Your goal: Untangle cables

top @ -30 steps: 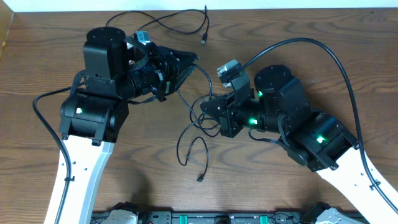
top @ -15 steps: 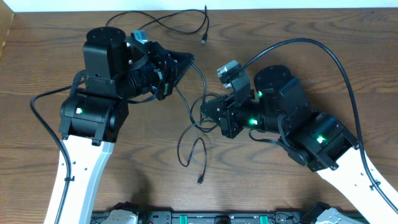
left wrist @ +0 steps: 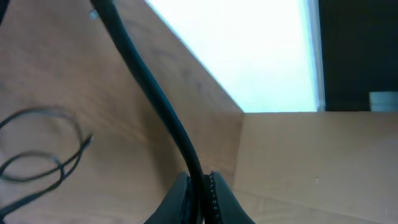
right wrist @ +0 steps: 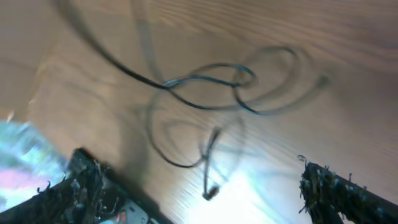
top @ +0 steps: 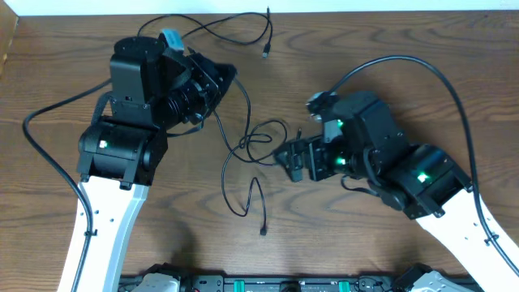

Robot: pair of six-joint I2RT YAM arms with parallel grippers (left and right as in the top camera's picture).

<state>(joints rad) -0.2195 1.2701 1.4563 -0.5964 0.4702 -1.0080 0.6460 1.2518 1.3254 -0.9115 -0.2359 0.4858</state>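
Bare wood lies below on the left in the overhead view, away from the knot. My left gripper should bring the cable down there next and release it.
Thin black cables (top: 253, 143) lie in a loose knot of loops at the table's middle, and one strand trails down to a plug end (top: 261, 233). My left gripper (top: 228, 76) is shut on one black cable (left wrist: 155, 93) that runs from its jaws (left wrist: 199, 194) toward the knot. My right gripper (top: 285, 154) stands open just right of the knot, holding nothing. In the right wrist view the loops (right wrist: 205, 81) lie ahead of that gripper (right wrist: 208, 190), with a small plug (right wrist: 210, 194) between its wide-spread fingers. Another thin black cable (top: 231, 24) lies at the back edge.
Thick black arm cables arc on the left (top: 36, 154) and on the right (top: 442, 77). A black rail (top: 268, 284) runs along the front edge. The wooden table (top: 454, 32) ends at the back against a white wall.
My right gripper has opened, let go of the cable and drawn back to the right. My left gripper has pulled its cable up and left, and the knot has spread and shifted.
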